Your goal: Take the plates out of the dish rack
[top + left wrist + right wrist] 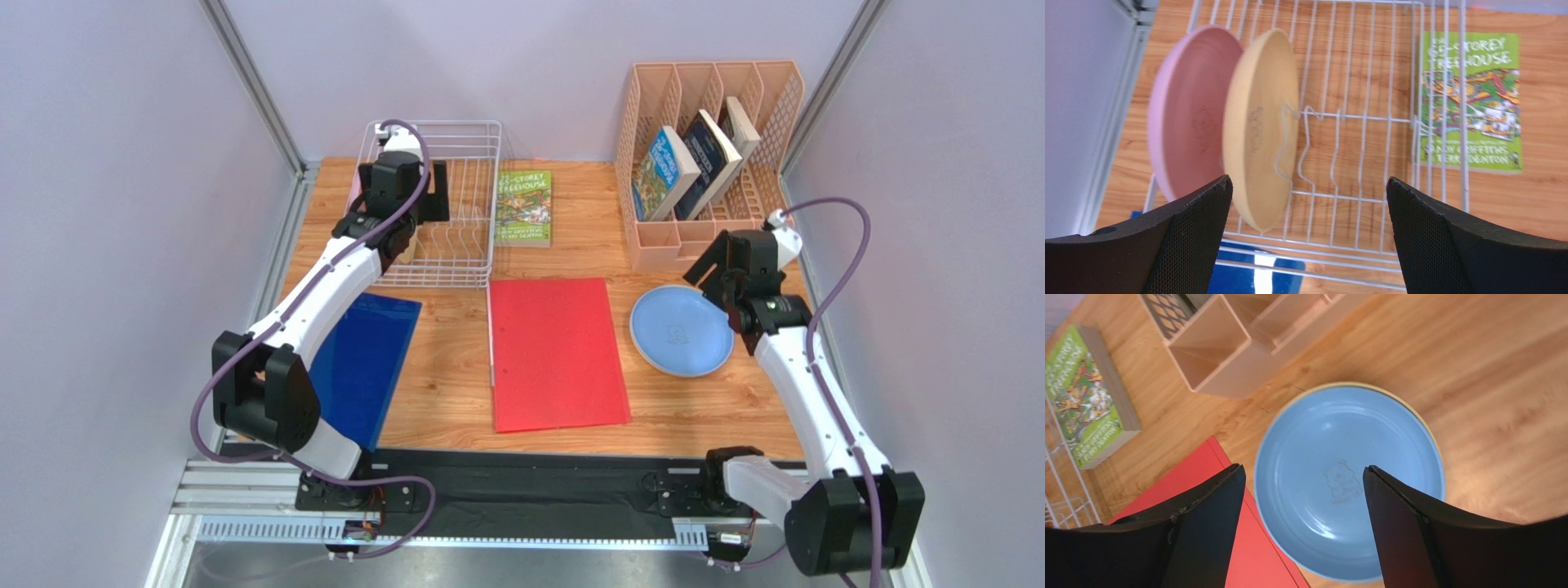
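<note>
My left gripper should go down and turn next, until its fingers are on both sides of the near part of the yellow plate's rim. That part is now close to the end of one finger.
The white wire dish rack (460, 202) stands at the back left. In the left wrist view, a pink plate (1189, 135) and a pale yellow plate (1260, 122) stand on edge at the rack's (1364, 122) left end. My left gripper (1309, 184) is open and empty above the rack, just right of the yellow plate; it also shows in the top view (399, 211). A light blue plate (682, 331) lies flat on the table at the right, stacked on a pale yellow plate whose rim (1407, 404) shows. My right gripper (1304, 471) is open and empty above the blue plate (1339, 478).
A green book (524, 206) lies right of the rack. A peach slotted organizer (711, 147) holding books stands at the back right. A red folder (555, 353) lies mid-table and a blue folder (366, 361) at the left. Walls close in on both sides.
</note>
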`<state>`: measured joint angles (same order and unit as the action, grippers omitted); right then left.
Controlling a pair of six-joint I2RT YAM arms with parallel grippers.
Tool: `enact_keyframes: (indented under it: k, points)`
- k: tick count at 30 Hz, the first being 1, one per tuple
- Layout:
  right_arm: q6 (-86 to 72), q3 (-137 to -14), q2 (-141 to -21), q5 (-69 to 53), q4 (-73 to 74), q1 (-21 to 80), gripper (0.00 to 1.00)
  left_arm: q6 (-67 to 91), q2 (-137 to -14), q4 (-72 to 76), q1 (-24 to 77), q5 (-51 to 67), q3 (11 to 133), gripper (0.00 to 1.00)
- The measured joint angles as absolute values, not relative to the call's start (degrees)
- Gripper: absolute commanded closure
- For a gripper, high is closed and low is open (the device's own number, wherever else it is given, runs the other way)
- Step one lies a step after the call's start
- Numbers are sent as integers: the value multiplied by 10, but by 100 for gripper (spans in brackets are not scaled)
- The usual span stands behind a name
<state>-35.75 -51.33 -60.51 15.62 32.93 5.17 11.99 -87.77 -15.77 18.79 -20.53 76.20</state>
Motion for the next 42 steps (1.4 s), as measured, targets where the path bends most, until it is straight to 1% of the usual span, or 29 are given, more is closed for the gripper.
enact_keyframes:
  k: [6,8,10,12,13,15,16,18,19,21,22,24,25,27,28,35,42]
  points:
    - [-326,-570,-705,103,289,52,25,93,-903,-130,187,-292,762,4]
    - [-319,-572,-730,86,284,52,25,86,-917,-123,187,-317,762,9]
    - [-313,-573,-747,75,284,52,25,81,-934,-119,187,-342,762,10]
    - [-308,-574,-756,68,284,52,25,77,-949,-117,187,-359,762,14]
    - [-305,-575,-758,64,284,52,25,76,-958,-117,186,-368,762,21]
    - [-301,-578,-763,58,284,52,25,71,-974,-112,186,-381,762,27]
    - [-300,-580,-765,58,283,52,25,70,-981,-112,186,-386,762,32]
    - [-298,-583,-769,54,280,52,25,65,-993,-112,186,-396,763,37]
    - [-297,-585,-774,52,279,52,26,63,-999,-113,186,-399,764,47]
    - [-295,-586,-781,48,274,52,25,59,-1009,-112,186,-410,769,58]
    - [-295,-586,-786,46,272,52,26,58,-1011,-113,186,-414,771,70]
    - [-295,-587,-795,41,270,52,26,56,-1013,-112,186,-419,773,77]
    - [-295,-589,-800,39,271,52,26,54,-1013,-112,186,-422,773,89]
    - [-294,-590,-809,35,269,52,26,43,-1014,-113,185,-434,773,97]
    - [-293,-590,-811,34,269,52,26,37,-1014,-114,183,-448,773,100]
    - [-290,-594,-826,24,267,52,27,35,-1018,-100,179,-467,773,100]
    - [-290,-596,-833,15,263,52,27,12,-1056,-69,200,-538,795,100]
